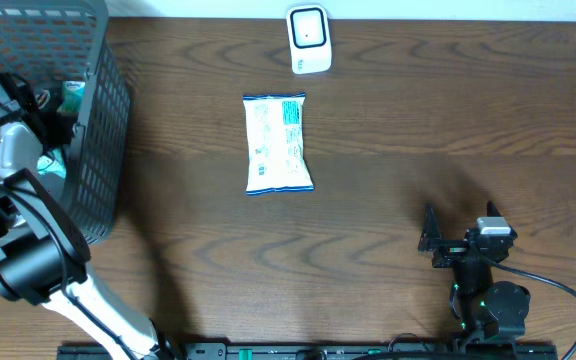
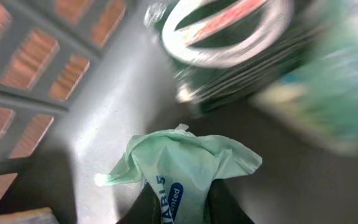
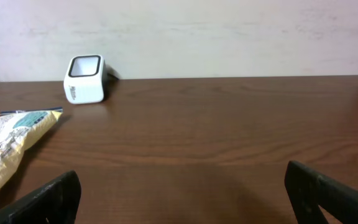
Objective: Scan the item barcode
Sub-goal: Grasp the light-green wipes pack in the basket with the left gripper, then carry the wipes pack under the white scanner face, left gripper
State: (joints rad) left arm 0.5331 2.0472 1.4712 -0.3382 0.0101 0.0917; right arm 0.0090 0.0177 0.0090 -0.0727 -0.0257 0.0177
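Observation:
The spot beside the snack bag lies to its right in the overhead view. The item in my left gripper goes up over the basket's side, down and free there next.
My left gripper (image 2: pixel 179 210) reaches down inside the grey mesh basket (image 1: pixel 103 120) and is shut on a pale green packet with blue print (image 2: pixel 188 162); the packet's crumpled top sticks out past the dark fingers (image 2: pixel 143 208). From overhead, the arm hides most of that packet (image 1: pixel 52 168). The white barcode scanner (image 1: pixel 309 38) stands at the table's far edge, also seen at the upper left of the right wrist view as a scanner (image 3: pixel 84 78). My right gripper (image 1: pixel 431 240) rests low over the table at the front right, open and holding nothing (image 3: pixel 185 199).
A white and blue snack bag (image 1: pixel 278 143) lies flat on the table in front of the scanner, and the same bag (image 3: pixel 8 149) shows at the left of the right wrist view. More green and teal packets (image 2: pixel 229 37) lie in the basket, whose wall (image 2: pixel 30 56) is close on the left.

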